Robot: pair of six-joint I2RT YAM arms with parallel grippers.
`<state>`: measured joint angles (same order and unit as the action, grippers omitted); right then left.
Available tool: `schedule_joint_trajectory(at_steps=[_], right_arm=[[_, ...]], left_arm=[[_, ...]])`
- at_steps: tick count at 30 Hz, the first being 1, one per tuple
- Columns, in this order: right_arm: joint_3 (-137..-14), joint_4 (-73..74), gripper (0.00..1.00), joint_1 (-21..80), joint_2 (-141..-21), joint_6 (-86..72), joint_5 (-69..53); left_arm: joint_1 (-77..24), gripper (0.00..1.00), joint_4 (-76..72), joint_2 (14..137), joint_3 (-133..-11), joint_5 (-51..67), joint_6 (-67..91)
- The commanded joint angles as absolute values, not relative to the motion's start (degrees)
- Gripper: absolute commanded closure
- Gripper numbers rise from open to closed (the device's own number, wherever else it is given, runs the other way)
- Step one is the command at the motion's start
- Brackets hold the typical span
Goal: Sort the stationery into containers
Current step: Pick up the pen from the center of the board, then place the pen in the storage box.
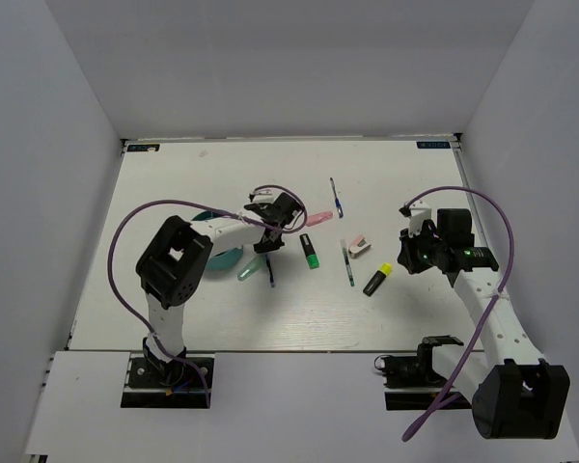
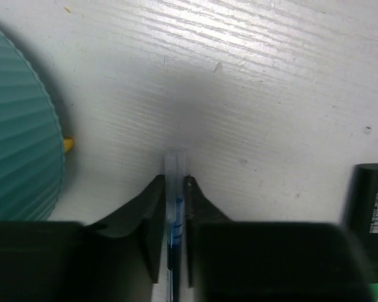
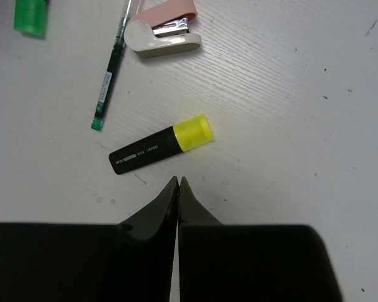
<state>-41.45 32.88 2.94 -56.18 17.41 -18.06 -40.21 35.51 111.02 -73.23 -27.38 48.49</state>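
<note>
The left gripper rises next, tilts upward and goes over the ribbed teal container [image 2: 16,138] to release the clear pen [image 2: 175,160], because it lies flat beside the container's side.
My left gripper [image 2: 174,180] is low on the table with its jaws shut on a clear pen [image 2: 175,160] with blue ink, which lies flat between them. The ribbed teal container [image 2: 19,126] is just to its left, and the left arm mostly hides it in the top view [image 1: 222,258]. Beside the gripper lie a mint-green marker [image 1: 248,271] and a black-green highlighter [image 1: 310,251]. My right gripper [image 3: 178,180] is shut and empty, just short of a black-yellow highlighter [image 3: 160,146]. A green pen [image 3: 110,75] and a white-pink piece [image 3: 167,34] lie beyond it.
A pink eraser [image 1: 318,219] and a thin blue pen [image 1: 337,198] lie farther back on the white table [image 1: 174,183]. White walls enclose the table on three sides. A small yellow bit [image 2: 68,143] sits against the container's wall.
</note>
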Motion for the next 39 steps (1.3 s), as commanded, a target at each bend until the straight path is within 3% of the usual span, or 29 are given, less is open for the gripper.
schedule_joint_trajectory(at_steps=[1, 6, 13, 16, 20, 24, 29, 39], right_arm=[[-41.5, 31.3, 0.98, 2.5, -55.5, 18.2, -17.8], [-41.4, 31.2, 0.98, 2.4, -55.3, 18.2, -17.9], [-41.3, 31.3, 0.97, 2.2, -55.1, 18.4, -18.1], [-41.3, 31.5, 0.87, 2.2, -54.9, 18.5, -18.4], [-41.3, 31.6, 0.87, 2.0, -54.8, 18.8, -18.6], [-41.4, 31.6, 0.87, 2.0, -54.9, 18.8, -19.3], [-41.7, 31.8, 0.87, 2.1, -55.4, 18.6, -20.6], [-41.7, 32.2, 0.87, 2.1, -57.0, 18.7, -21.0]], left_arm=[[-39.7, 0.80, 35.2, 112.3, -74.2, -24.8, 47.8], [-40.3, 0.99, 35.4, 112.5, -79.3, -23.4, 43.9], [-40.8, 0.99, 34.9, 106.0, -81.6, -22.7, 38.6], [-40.9, 0.99, 35.2, 99.8, -81.2, -22.1, 36.0], [-40.7, 0.99, 35.0, 86.3, -77.5, -24.3, 30.3], [-39.7, 0.99, 30.9, 74.7, -69.5, -31.4, 23.4], [-36.8, 0.99, 8.6, 59.0, -51.5, -43.2, 9.0], [-25.1, 0.99, -3.7, 62.3, -50.7, -40.3, -4.2]])
